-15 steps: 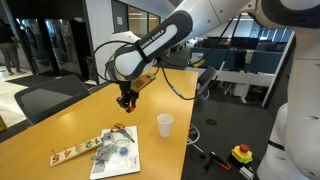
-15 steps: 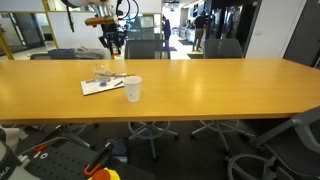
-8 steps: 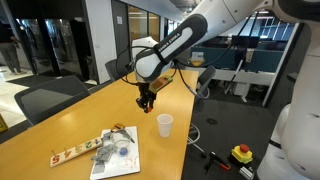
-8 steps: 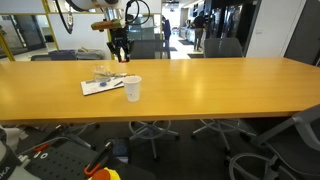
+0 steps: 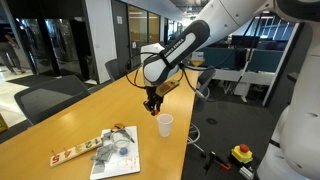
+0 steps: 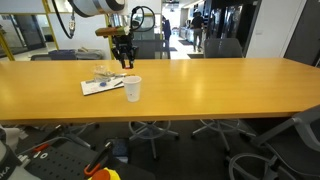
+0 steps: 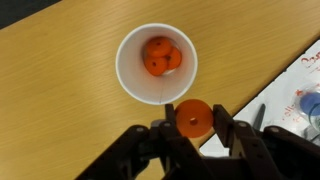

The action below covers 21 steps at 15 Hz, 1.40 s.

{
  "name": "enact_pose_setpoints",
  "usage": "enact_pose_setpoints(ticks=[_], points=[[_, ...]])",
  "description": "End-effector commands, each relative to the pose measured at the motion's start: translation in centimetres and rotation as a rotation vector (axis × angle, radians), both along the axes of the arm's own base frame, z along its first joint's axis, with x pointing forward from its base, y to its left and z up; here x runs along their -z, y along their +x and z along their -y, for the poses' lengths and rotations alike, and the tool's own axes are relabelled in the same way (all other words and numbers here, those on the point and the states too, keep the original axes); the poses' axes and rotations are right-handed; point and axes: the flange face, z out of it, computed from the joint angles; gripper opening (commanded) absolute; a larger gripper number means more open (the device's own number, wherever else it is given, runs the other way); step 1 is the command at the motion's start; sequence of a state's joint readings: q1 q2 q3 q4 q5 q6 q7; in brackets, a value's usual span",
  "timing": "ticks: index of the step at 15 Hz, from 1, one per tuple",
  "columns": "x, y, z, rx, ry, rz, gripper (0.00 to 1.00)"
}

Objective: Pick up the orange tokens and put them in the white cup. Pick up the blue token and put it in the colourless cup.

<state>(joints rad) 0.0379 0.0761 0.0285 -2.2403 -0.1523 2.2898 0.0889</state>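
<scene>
The orange token hangs off to the side of the white cup's rim, so the robot's gripper needs to move over the white cup's opening (image 5: 165,117) (image 7: 156,65) and lower the token to let it go.
In the wrist view my gripper (image 7: 193,122) is shut on an orange token (image 7: 193,117), a flat disc with a small hole in its middle. It hangs just off the near rim of the white cup (image 7: 132,82). Inside the cup lie more orange tokens (image 7: 158,57). In both exterior views the gripper (image 5: 152,103) (image 6: 126,60) hovers just above and beside the white cup (image 5: 164,125) (image 6: 133,89). A colourless cup (image 6: 103,72) stands on the whiteboard behind it. I cannot make out the blue token.
A whiteboard (image 5: 118,152) with small items lies on the wooden table (image 5: 60,125), beside a strip with orange-red marks (image 5: 68,153). The whiteboard's corner (image 7: 290,85) shows at the right of the wrist view. Office chairs stand round the table.
My gripper has carried the orange token sideways along the table from above the whiteboard to just over the white cup. The cup and whiteboard have stayed put.
</scene>
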Motion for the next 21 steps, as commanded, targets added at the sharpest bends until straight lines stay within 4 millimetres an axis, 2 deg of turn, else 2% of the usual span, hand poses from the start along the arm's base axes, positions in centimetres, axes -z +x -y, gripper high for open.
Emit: enact_pose_setpoints(ticks=[1,7,15,16,18,21], points=[[-1.0,-1.2,1.3,0.043,0.001,0.020,0.20],[-0.5,-1.9,3.1,0.100,-0.013,-0.010,0.20],[1.1,-2.6,3.8,0.138,-0.014,-0.067,0.20],[1.2,-2.7,3.8,0.148,-0.012,-0.074,0.67],[1.3,-2.8,3.9,0.155,-0.009,-0.085,0.74],[1.3,-2.9,4.1,0.162,-0.001,-0.083,0.97]])
